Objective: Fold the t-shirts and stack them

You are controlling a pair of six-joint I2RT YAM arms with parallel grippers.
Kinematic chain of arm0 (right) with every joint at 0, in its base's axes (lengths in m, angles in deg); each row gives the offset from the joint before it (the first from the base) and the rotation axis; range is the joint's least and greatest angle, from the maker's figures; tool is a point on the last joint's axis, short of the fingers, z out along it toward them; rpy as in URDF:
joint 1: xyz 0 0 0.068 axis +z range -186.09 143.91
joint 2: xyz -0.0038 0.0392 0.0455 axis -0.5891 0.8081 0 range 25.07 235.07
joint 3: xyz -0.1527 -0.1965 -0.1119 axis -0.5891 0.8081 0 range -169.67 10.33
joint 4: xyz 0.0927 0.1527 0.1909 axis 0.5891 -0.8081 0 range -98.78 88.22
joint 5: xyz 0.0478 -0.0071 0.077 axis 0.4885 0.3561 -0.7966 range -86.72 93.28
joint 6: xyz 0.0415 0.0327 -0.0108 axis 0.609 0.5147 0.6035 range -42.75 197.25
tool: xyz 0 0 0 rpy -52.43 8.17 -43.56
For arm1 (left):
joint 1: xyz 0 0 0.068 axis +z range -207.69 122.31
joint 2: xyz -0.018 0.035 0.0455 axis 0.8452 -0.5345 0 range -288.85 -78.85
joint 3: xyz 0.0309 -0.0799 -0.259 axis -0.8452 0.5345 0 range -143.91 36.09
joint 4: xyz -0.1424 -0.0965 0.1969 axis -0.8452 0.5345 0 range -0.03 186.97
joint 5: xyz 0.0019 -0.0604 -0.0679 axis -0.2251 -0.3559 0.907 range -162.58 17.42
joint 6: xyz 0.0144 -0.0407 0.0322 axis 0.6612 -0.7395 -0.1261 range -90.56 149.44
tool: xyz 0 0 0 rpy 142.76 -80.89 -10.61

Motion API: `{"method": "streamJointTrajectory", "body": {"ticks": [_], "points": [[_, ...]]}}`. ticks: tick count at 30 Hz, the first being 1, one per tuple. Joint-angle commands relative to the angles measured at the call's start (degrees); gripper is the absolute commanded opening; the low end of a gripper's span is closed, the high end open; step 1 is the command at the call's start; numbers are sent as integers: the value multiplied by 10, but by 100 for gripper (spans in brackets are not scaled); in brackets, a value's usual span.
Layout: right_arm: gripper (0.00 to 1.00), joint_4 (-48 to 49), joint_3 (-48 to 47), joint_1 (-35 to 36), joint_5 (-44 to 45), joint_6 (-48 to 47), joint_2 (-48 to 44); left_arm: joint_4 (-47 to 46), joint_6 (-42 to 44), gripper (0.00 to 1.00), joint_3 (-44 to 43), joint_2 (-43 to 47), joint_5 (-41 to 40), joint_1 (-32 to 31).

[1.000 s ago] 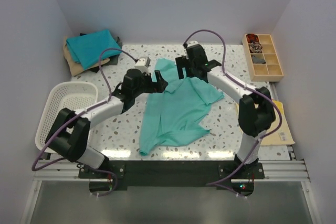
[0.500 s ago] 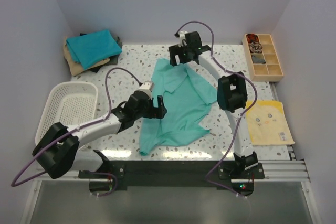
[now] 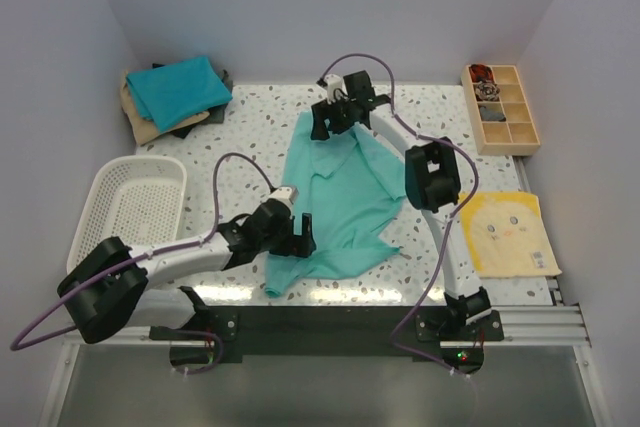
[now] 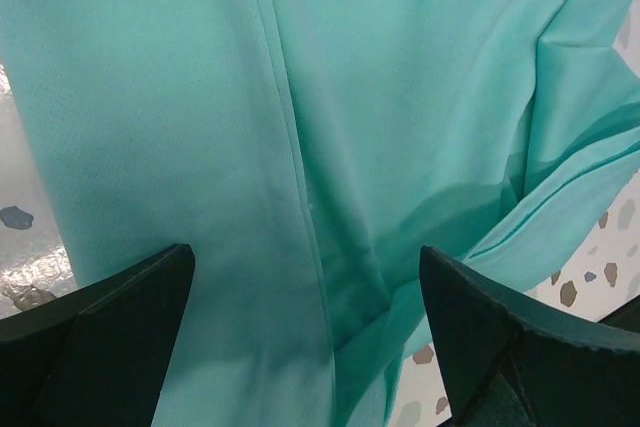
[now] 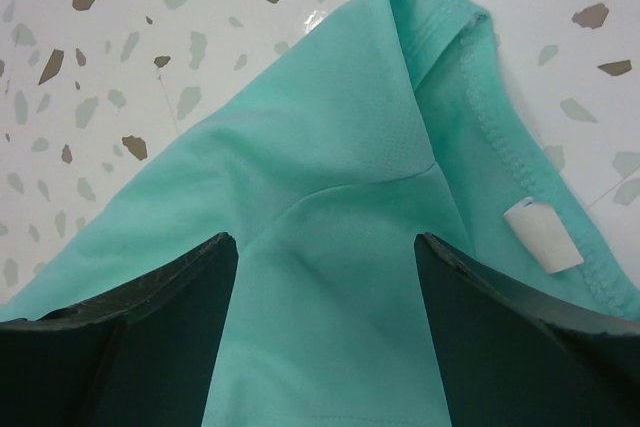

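My left gripper moves down onto the seam of the light sea-green t-shirt (image 4: pixel 313 245) next and closes, since that seam lies just below it, between its open fingers.
A light sea-green t-shirt (image 3: pixel 345 197) lies spread and rumpled in the middle of the table. My left gripper (image 3: pixel 298 237) hangs open low over its near-left part, and a seam of the shirt (image 4: pixel 300 147) runs between the fingers (image 4: pixel 110 337). At the shirt's far end my right gripper (image 3: pixel 323 127) stands open over the collar. Cloth (image 5: pixel 330 247) lies between its fingers (image 5: pixel 520 337), and a white label (image 5: pixel 541 237) shows to the right. A folded teal-blue t-shirt (image 3: pixel 180 90) tops a stack with a tan one (image 3: pixel 140 125) and a dark one at the back left.
A white mesh basket (image 3: pixel 130 205) stands at the left edge. A wooden compartment tray (image 3: pixel 500 107) sits at the back right. A flat yellow sheet (image 3: pixel 508 232) lies on the right, beside the right arm's base link.
My left gripper has come toward the near edge, from the shirt's upper left down to its lower left. My right gripper has moved farther back and left, to the collar.
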Motion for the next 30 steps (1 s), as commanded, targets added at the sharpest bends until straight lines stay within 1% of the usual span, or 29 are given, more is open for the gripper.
{"method": "streamJointTrajectory", "body": {"ticks": [1,3,4,6,10,12,13,14,15,16,17,18,19,20,21,22,23,24,26,27,30], "points": [[74,10,-51,0,-37,-15,15,8,-23,100,5,8,-5,-12],[70,9,-67,-1,-37,-15,23,12,-27,99,7,4,-5,-17],[70,10,-71,-1,-35,-15,29,11,-33,98,9,4,-6,-19],[80,19,-79,-1,-33,-11,33,9,-38,97,16,1,-3,-25],[84,17,-112,1,-29,-2,57,8,-43,95,19,-5,-2,-29],[79,8,-132,1,-38,-2,72,9,-44,94,16,-10,-3,-31],[72,9,-130,3,-37,-2,71,8,-43,93,16,-11,-2,-31],[68,10,-124,5,-34,-4,71,8,-43,91,17,-13,0,-32],[64,9,-121,6,-35,-7,69,6,-43,85,17,-17,2,-32],[53,8,-118,7,-35,-9,67,4,-42,82,17,-18,4,-32],[48,9,-114,8,-34,-11,67,0,-41,79,15,-22,7,-32],[40,10,-113,8,-34,-11,66,0,-40,71,15,-26,8,-33],[20,9,-112,9,-35,-11,65,-2,-39,67,15,-28,9,-33],[7,9,-110,8,-35,-11,61,-4,-39,60,15,-31,10,-32],[0,9,-108,8,-35,-12,59,-6,-38,43,15,-32,9,-32],[0,10,-104,9,-35,-11,45,-6,-38,37,15,-33,8,-33],[0,29,-79,8,-35,-6,34,-6,-37,31,14,-33,1,-33],[0,43,-61,9,-32,-3,20,-2,-37,20,12,-30,-6,-33],[0,66,-22,8,-9,1,-27,15,-30,10,1,-25,-30,-33],[0,68,-13,5,0,1,-46,27,-25,0,-7,-18,-43,-32],[0,78,19,2,39,-10,-126,66,-3,0,-38,10,-98,-32]]}}
